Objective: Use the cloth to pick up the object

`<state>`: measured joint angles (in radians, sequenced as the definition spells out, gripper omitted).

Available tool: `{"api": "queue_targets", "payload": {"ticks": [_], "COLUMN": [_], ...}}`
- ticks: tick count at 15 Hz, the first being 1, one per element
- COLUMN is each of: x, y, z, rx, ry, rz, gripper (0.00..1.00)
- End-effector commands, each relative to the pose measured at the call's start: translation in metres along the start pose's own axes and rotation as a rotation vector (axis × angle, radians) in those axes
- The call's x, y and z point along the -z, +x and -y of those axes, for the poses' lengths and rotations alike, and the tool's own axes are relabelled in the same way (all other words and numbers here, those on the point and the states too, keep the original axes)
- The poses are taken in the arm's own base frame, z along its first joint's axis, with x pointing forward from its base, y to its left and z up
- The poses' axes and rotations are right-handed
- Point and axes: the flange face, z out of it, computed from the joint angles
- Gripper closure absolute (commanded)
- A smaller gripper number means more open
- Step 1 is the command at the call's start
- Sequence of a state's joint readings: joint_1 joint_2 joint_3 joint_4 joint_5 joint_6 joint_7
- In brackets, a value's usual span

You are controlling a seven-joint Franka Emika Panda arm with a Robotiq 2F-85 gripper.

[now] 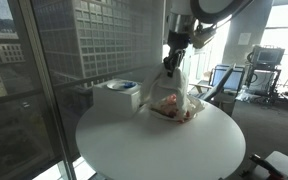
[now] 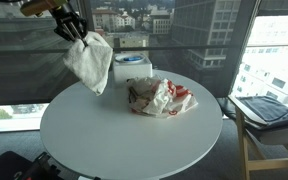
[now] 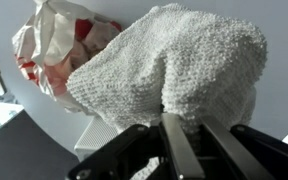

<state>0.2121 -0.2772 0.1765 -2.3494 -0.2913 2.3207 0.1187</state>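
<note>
Next, my gripper moves down onto the clear patch of table beside the plastic bag [image 2: 160, 97] and opens, since the cloth hangs well above that patch.
My gripper [image 2: 74, 30] is shut on a white knitted cloth [image 2: 92, 60] and holds it in the air, hanging well above the round white table [image 2: 104, 140]. In the wrist view the cloth [image 3: 174, 65] fills the middle, pinched between my fingers [image 3: 184, 125]. A crumpled white and red plastic bag [image 2: 160, 97] lies on the table near its far side, apart from the cloth. It also shows in an exterior view [image 1: 174, 103] and in the wrist view [image 3: 54, 50]. In that exterior view the cloth [image 1: 174, 72] hangs just above the bag.
A white box with a blue item on top [image 2: 130, 68] stands at the table's far edge by the window; it shows in an exterior view too [image 1: 116, 95]. A chair with a dark cushion stands beside the table.
</note>
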Motion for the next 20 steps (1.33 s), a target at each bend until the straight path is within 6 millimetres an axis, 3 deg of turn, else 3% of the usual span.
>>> {"api": "queue_targets", "payload": {"ticks": [1,7,14,15,16,20], "x": [-0.063,-0.159,-0.215,-0.216,-0.216,-0.192], "y": [-0.006,-0.046,-0.061,-0.062,-0.064,-0.063], "z": [0.003,0.028,0.045,0.046,0.046,0.045], "rx": [0.027,0.138,0.187,0.182,0.173,0.127], "ry": [0.072,0.105,0.137,0.145,0.153,0.192], "rz": [0.077,0.198,0.213,0.230,0.247,0.258], "gripper": [0.92,0.92,0.92,0.56,0.56,0.26]}}
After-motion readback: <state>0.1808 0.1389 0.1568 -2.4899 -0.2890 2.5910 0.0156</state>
